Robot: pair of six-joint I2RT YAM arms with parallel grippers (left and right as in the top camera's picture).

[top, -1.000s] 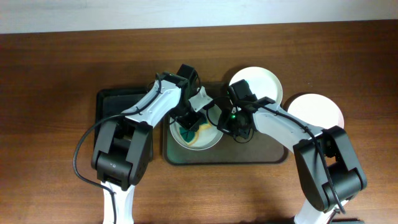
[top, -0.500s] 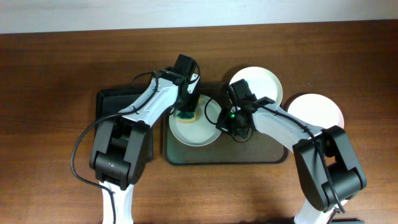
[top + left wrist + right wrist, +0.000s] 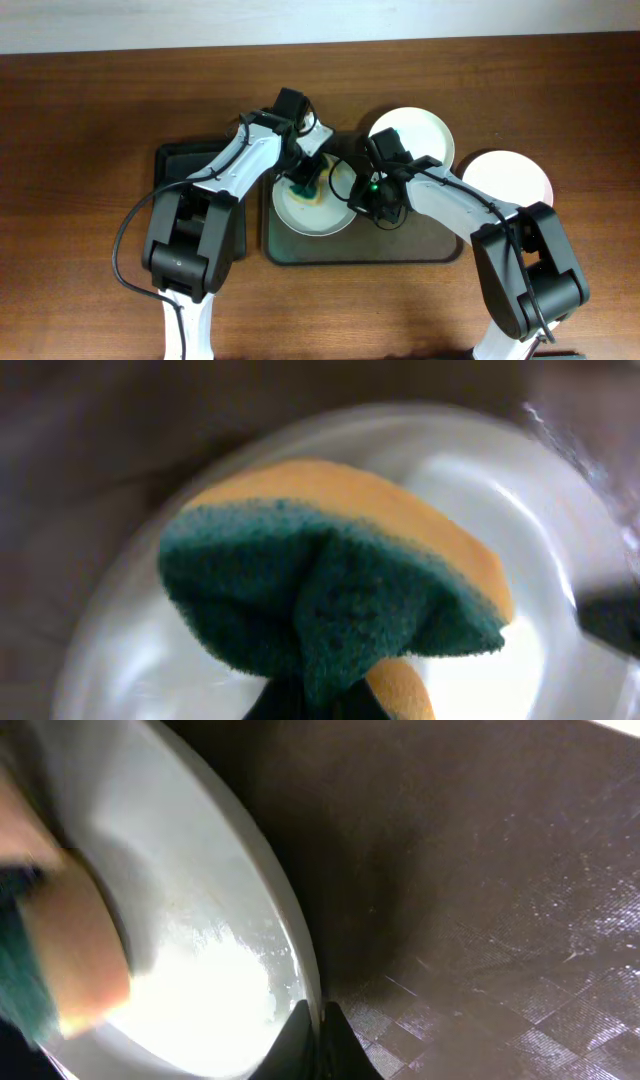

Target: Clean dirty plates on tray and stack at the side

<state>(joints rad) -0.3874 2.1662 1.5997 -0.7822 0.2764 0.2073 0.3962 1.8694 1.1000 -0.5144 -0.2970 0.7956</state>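
This plate goes up, right in the overhead view, and down onto the third white plate (image 3: 508, 190), already beside the tray, next. My right gripper then releases it.
A white plate (image 3: 312, 208) lies on the left part of the dark olive-grey tray (image 3: 430, 245). My left gripper (image 3: 305, 183) is shut on a green and yellow sponge (image 3: 330, 600) and presses it onto the plate's far side; the plate shows under it in the left wrist view (image 3: 520, 540). My right gripper (image 3: 362, 197) is shut on the plate's right rim (image 3: 300, 960), its fingers pinching the edge. A second white plate (image 3: 420, 135) sits at the tray's far right corner. A third white plate (image 3: 510, 175) lies on the table right of the tray.
A smaller black tray (image 3: 180, 170) lies to the left, under my left arm. The wooden table (image 3: 90, 100) surrounds both trays. The right part of the olive-grey tray shows its textured floor (image 3: 520, 920).
My left gripper has swept the sponge from the plate's middle toward its far side, then a little right. The sponge's green side seen earlier still shows. The right gripper has held still.
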